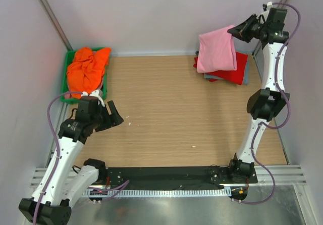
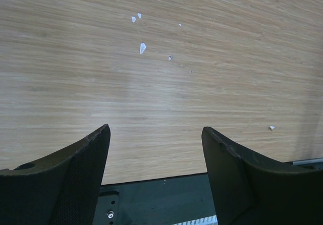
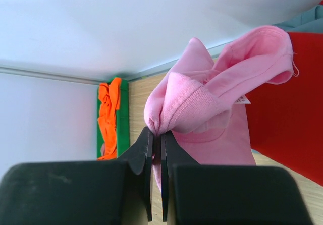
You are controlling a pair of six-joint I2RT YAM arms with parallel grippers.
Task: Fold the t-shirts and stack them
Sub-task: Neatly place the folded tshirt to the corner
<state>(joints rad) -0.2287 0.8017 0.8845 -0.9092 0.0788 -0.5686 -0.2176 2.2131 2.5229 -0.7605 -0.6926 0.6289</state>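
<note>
The red t-shirt's side is still bare, so my right gripper will lower toward the right in the top view and let go of the pink t-shirt over it.
My right gripper is shut on the light pink t-shirt and holds it hanging above the stack at the back right. In the right wrist view the jaws pinch a fold of the pink t-shirt. Under it lie a folded red t-shirt and a grey one; the red t-shirt also shows in the right wrist view. A crumpled bright orange t-shirt lies in the green bin. My left gripper is open and empty over bare table near the left, its fingers wide apart.
A green bin stands at the back left by the wall, also in the right wrist view. Small white crumbs lie on the wooden table. A black base plate runs along the near edge. White walls close in the back, left and right sides.
</note>
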